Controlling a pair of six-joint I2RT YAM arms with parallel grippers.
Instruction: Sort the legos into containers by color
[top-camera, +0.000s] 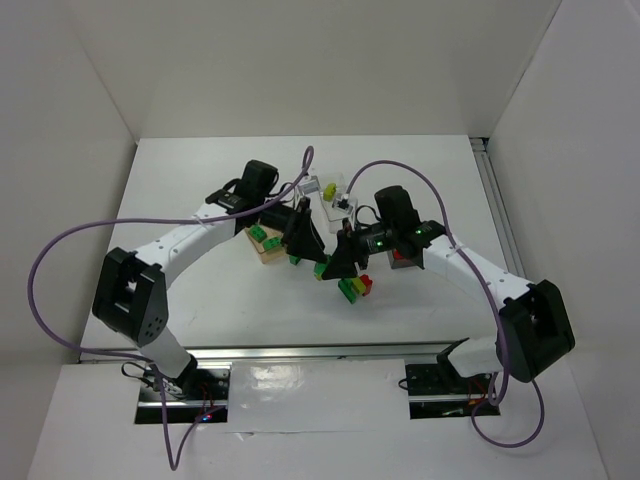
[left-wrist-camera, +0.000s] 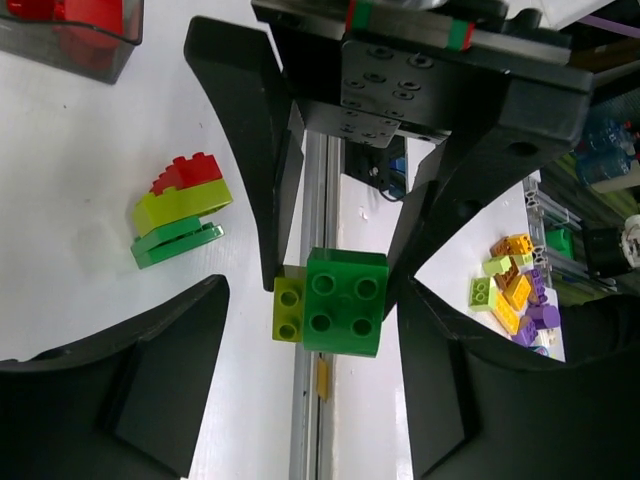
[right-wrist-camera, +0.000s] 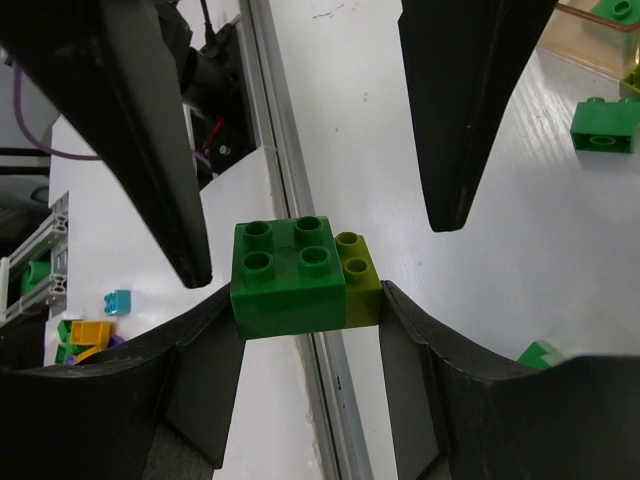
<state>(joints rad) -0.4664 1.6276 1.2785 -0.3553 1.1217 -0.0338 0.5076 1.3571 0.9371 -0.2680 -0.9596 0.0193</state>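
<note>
The lime brick should go outward over the clear tray (top-camera: 335, 205) in my right gripper and be let go there. The tray is outward of the gripper and has a lime one in it.
My right gripper (right-wrist-camera: 305, 300) is shut on a dark green brick (right-wrist-camera: 290, 275) with a longer lime brick (right-wrist-camera: 358, 275) joined beneath it, held above the table. My left gripper (left-wrist-camera: 315, 330) is open; its fingers (left-wrist-camera: 110, 390) stand wide on either side of that green brick (left-wrist-camera: 345, 300) without touching it. In the top view the left gripper (top-camera: 303, 238) and right gripper (top-camera: 338, 262) meet at the table's middle. A red, lime and green stack (top-camera: 353, 287) lies just in front. The peach tray (top-camera: 262, 250) holds green bricks, the clear tray (top-camera: 335, 205) a lime one, and the dark grey tray (left-wrist-camera: 70, 45) red ones.
A loose dark green brick (right-wrist-camera: 605, 128) lies near the peach tray (right-wrist-camera: 600, 25); the other green one, nearer, is part of the stack. The stack also shows in the left wrist view (left-wrist-camera: 180, 208). An aluminium rail (left-wrist-camera: 315, 190) marks the table's near edge; more bricks (left-wrist-camera: 515, 295) lie beyond it.
</note>
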